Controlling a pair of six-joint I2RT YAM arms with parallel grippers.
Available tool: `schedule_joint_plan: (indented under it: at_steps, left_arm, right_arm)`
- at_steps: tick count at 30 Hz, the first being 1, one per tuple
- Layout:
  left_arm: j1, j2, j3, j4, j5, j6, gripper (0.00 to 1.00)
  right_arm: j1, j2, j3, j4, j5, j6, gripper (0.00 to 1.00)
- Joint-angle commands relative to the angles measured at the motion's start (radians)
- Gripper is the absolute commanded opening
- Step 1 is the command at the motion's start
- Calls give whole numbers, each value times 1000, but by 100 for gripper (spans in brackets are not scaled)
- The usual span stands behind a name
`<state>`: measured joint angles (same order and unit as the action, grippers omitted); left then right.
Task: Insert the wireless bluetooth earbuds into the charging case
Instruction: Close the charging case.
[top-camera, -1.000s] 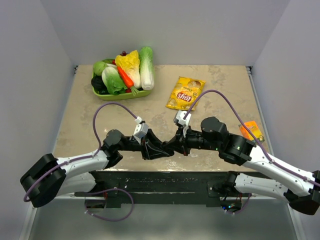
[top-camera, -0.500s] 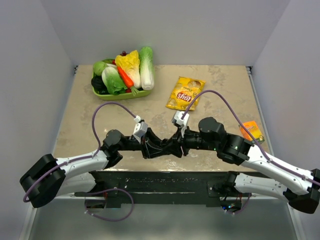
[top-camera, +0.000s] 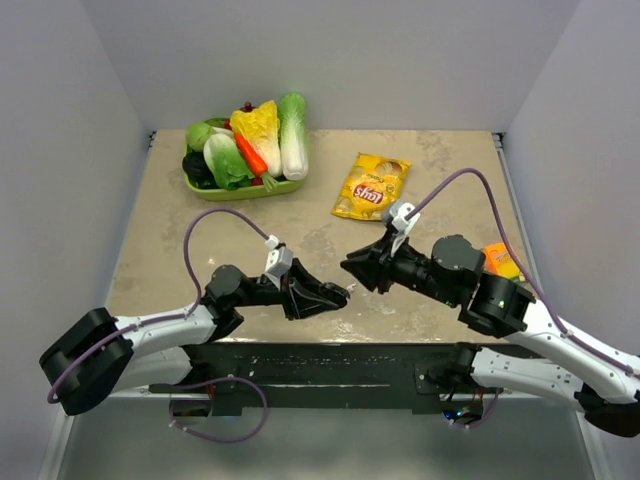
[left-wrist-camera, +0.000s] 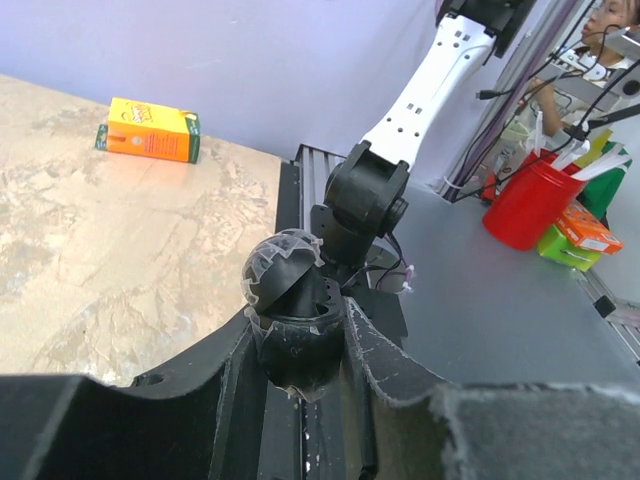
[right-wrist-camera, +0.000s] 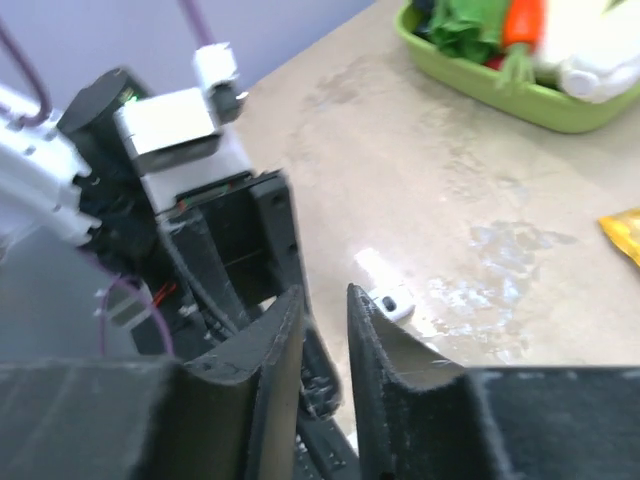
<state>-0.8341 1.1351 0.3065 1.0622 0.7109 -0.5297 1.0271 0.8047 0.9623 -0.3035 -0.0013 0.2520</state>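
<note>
My left gripper moves outward next, then down, and releases the charging case on bare tabletop near the green tray, as that spot lies outward of the gripper.
My left gripper (left-wrist-camera: 300, 332) is shut on the charging case (left-wrist-camera: 296, 345), a small round black case held just above the near table edge. Its lid (left-wrist-camera: 278, 268) stands open, and I cannot tell what lies inside. One of the wireless bluetooth earbuds (right-wrist-camera: 391, 304), a tiny white one, lies on the table just beyond my right fingertips. My right gripper (right-wrist-camera: 323, 296) is open with nothing between its fingers. In the top view the left gripper (top-camera: 335, 297) and right gripper (top-camera: 352, 266) point at each other, a short gap apart.
A green tray (top-camera: 240, 192) of toy vegetables stands at the back left. A yellow chips bag (top-camera: 370, 186) lies at the back middle. An orange box (top-camera: 498, 260) sits by the right arm. A red cup (left-wrist-camera: 525, 205) stands off the table.
The right gripper was shut and touching the case in the left gripper. It has opened and drawn back up and to the right. The left arm has barely moved.
</note>
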Motion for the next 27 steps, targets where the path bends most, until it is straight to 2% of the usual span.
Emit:
schedule_joint_plan:
  at_steps: [1, 4, 10, 20, 23, 25, 26, 27]
  left_arm:
    - [-5, -41, -36, 107, -48, 33, 0]
    - [-5, -76, -46, 105, -73, 49, 0]
    - [-5, -100, -46, 93, -106, 68, 0]
    - [-5, -92, -41, 105, -145, 63, 0]
    - [-5, -92, -40, 101, -157, 66, 0]
    - [-7, -94, -40, 99, -165, 66, 0]
    - [-5, -95, -41, 94, -171, 66, 0]
    - [-5, -100, -44, 87, -198, 66, 0]
  right_arm:
    - [-1, 53, 36, -28, 156, 36, 12]
    - [-2, 85, 16, -36, 123, 41, 0]
    - [-2, 131, 7, -48, 18, 20, 0]
    - [-1, 116, -11, -37, -112, -10, 0]
    - [1, 113, -16, -43, -106, -8, 0]
    - [1, 102, -20, -51, -47, 7, 0]
    - [1, 82, -22, -57, -5, 18, 0]
    - [1, 64, -33, -63, 144, 74, 1]
